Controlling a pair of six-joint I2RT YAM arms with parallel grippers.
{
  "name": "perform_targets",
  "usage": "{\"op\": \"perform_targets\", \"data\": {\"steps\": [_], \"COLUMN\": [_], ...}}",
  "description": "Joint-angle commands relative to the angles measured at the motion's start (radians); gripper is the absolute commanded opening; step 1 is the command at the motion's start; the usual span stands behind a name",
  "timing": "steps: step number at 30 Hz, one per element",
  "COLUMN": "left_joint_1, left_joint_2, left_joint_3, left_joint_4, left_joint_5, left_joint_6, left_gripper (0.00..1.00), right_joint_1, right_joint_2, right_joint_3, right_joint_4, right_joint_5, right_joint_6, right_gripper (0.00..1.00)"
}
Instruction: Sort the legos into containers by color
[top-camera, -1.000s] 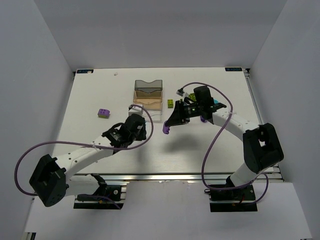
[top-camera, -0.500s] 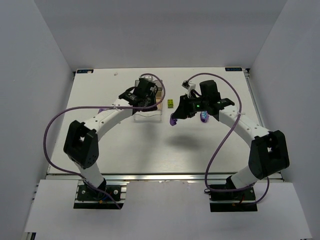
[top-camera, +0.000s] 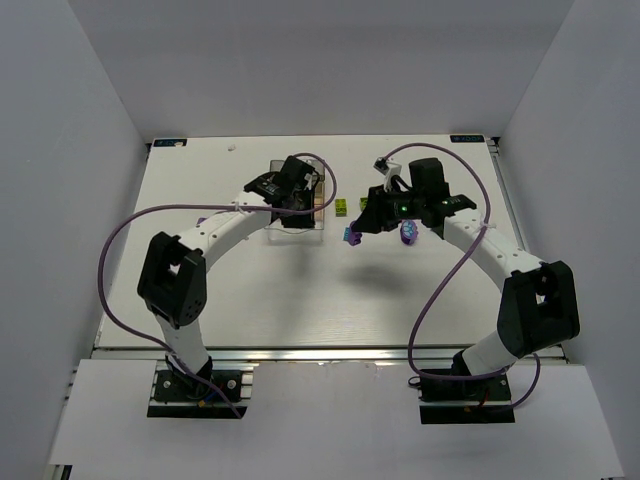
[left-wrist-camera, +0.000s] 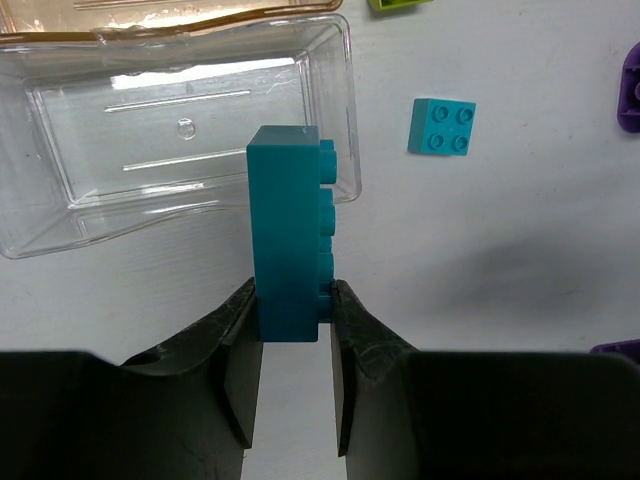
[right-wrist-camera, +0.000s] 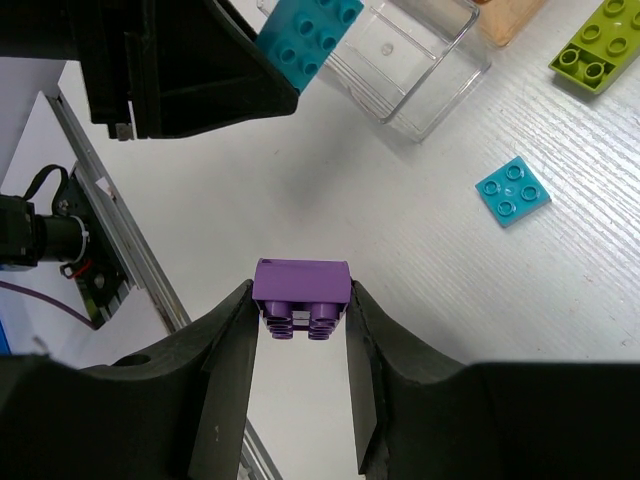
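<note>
I need to move my right gripper outward next and over the amber container to release the purple lego, as that container is to my right gripper's left in the top view.
My left gripper (left-wrist-camera: 292, 300) is shut on a long teal studded lego (left-wrist-camera: 288, 220) and holds it above the near right corner of the clear container (left-wrist-camera: 150, 150). The amber container (left-wrist-camera: 150, 12) lies just behind it. In the top view the left gripper (top-camera: 292, 200) covers most of the containers (top-camera: 318, 205). My right gripper (right-wrist-camera: 300, 305) is shut on a purple lego (right-wrist-camera: 301, 280), studs facing the lower edge of the right wrist view, held above the table to the right of the containers (top-camera: 353, 236). A flat cyan lego (left-wrist-camera: 441, 127) lies on the table between the grippers.
Lime legos (top-camera: 341, 207) and a rounded purple lego (top-camera: 408, 233) lie right of the containers. Another purple lego (top-camera: 203, 219) lies left of them, half hidden by the left arm. A lime lego (right-wrist-camera: 595, 45) shows in the right wrist view. Cables arch over both arms.
My left arm swung from the table's middle out to the containers with the teal lego. My right gripper moved back and right, still holding the purple lego.
</note>
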Motion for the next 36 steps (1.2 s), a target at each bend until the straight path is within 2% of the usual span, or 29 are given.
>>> {"op": "perform_targets", "data": {"steps": [1, 24, 30, 36], "left_joint_1": [0.007, 0.035, 0.040, 0.041], "left_joint_2": [0.029, 0.178, 0.202, 0.199], "left_joint_3": [0.036, 0.173, 0.196, 0.185], "left_joint_4": [-0.027, -0.044, -0.044, -0.044], "left_joint_5": [0.035, 0.045, 0.046, 0.031], "left_joint_6": [0.060, 0.095, 0.097, 0.097], "left_gripper": [0.07, 0.20, 0.37, 0.63], "right_joint_1": [-0.004, -0.024, -0.024, -0.025], "right_joint_2": [-0.017, -0.023, -0.023, -0.022], "right_joint_3": [0.008, -0.031, -0.038, -0.040], "right_joint_4": [0.004, 0.013, 0.013, 0.015], "right_joint_5": [-0.011, -0.026, -0.030, -0.031], "right_joint_6": [-0.012, -0.017, -0.019, -0.023], "right_gripper": [0.00, 0.00, 0.00, 0.00]}}
